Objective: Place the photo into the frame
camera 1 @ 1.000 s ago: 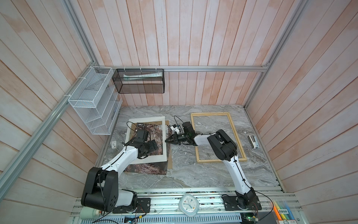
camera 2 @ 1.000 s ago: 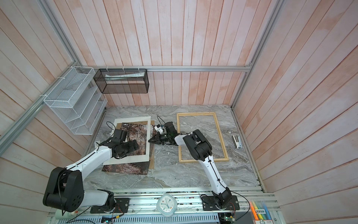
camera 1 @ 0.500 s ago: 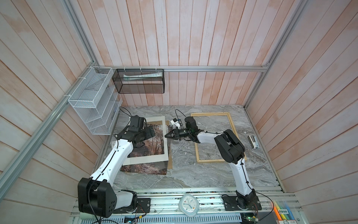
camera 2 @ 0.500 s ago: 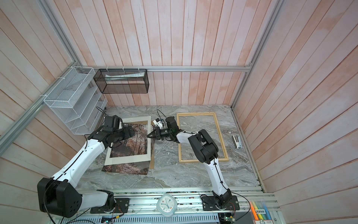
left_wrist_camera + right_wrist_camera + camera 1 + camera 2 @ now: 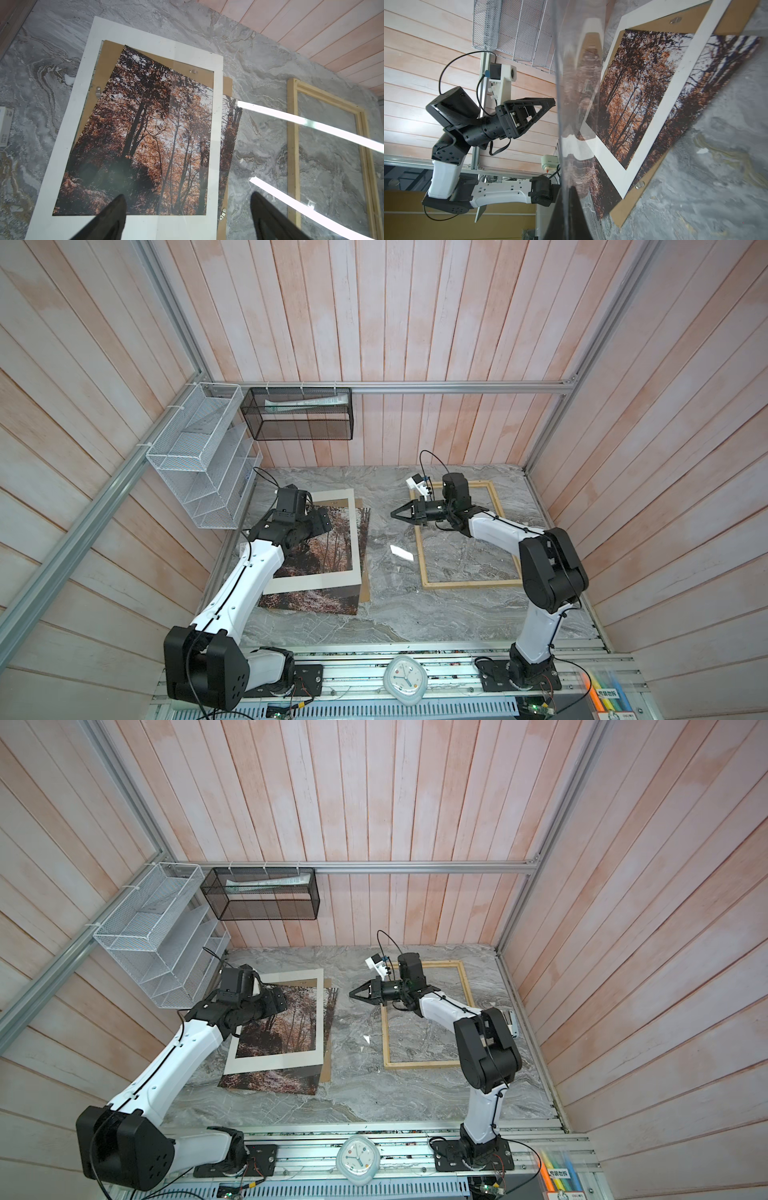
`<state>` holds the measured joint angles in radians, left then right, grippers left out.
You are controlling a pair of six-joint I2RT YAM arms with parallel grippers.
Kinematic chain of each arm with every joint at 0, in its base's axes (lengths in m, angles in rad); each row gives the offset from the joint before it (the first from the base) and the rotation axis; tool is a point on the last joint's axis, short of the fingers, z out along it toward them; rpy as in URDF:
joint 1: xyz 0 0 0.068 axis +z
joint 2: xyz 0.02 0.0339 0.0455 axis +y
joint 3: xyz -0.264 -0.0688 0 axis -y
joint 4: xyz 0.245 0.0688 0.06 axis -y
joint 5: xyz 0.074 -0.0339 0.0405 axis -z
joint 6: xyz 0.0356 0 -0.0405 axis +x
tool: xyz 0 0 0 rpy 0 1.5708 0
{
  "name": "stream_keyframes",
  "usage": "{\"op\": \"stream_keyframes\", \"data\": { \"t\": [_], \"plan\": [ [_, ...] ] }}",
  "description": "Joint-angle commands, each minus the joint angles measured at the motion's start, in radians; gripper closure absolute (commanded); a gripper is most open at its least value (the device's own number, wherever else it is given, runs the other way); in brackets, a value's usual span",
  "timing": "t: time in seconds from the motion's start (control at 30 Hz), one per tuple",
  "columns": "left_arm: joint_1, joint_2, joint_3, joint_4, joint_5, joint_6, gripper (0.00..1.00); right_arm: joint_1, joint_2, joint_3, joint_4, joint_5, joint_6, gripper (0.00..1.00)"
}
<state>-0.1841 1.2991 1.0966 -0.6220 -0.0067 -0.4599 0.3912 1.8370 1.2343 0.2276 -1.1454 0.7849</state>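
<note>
Bare marble still shows in the frame's opening (image 5: 469, 556). My right gripper should next leave the stack, go down over that opening and release the pane's edge.
The photo (image 5: 332, 547) of an autumn forest lies skewed on the left of the table, under a white mat board (image 5: 311, 585) and over a brown backing board (image 5: 227, 83). The frame (image 5: 469, 583) of pale wood lies empty on the right. My left gripper (image 5: 188, 195) hangs open above the near end of the photo (image 5: 155, 135), holding nothing. Between the stack and the frame (image 5: 424, 1064), my right gripper (image 5: 568, 189) is shut on the edge of a clear pane (image 5: 560, 83), which stands raised off the table. That pane hardly shows in either top view.
A white wire rack (image 5: 199, 472) hangs on the left wall and a black mesh basket (image 5: 299, 416) on the back wall. A small stapler-like item (image 5: 513, 1025) lies right of the frame. A clock (image 5: 405, 680) sits on the front rail.
My left gripper has lifted and drawn back toward the far end of the mat. My right gripper, still shut, has moved right and up, away from the mat's edge.
</note>
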Motion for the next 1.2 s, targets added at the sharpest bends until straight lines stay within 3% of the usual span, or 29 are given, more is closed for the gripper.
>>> {"op": "stream_keyframes", "data": {
  "t": [0.0, 0.07, 0.13, 0.23, 0.47, 0.8, 1.17],
  "plan": [
    [-0.002, 0.012, -0.046, 0.093, 0.044, -0.007, 0.06, -0.093, -0.091, 0.002, -0.312, -0.07, -0.252, 1.0],
    [-0.005, 0.037, -0.069, 0.145, 0.081, -0.017, 0.06, -0.161, -0.117, 0.051, -0.564, -0.032, -0.433, 1.0],
    [-0.016, 0.065, -0.085, 0.196, 0.125, -0.027, 0.07, -0.218, -0.136, 0.064, -0.66, 0.021, -0.497, 1.0],
    [-0.039, 0.111, -0.105, 0.281, 0.187, -0.039, 0.07, -0.283, -0.167, 0.017, -0.599, 0.033, -0.457, 1.0],
    [-0.095, 0.245, -0.108, 0.42, 0.315, -0.08, 0.07, -0.38, -0.105, 0.039, -0.691, 0.121, -0.573, 1.0],
    [-0.189, 0.5, -0.007, 0.523, 0.388, -0.08, 0.08, -0.443, 0.071, 0.061, -0.687, 0.042, -0.704, 1.0],
    [-0.214, 0.618, 0.084, 0.514, 0.414, -0.074, 0.08, -0.518, 0.208, 0.114, -0.762, 0.15, -0.756, 1.0]
  ]
}}
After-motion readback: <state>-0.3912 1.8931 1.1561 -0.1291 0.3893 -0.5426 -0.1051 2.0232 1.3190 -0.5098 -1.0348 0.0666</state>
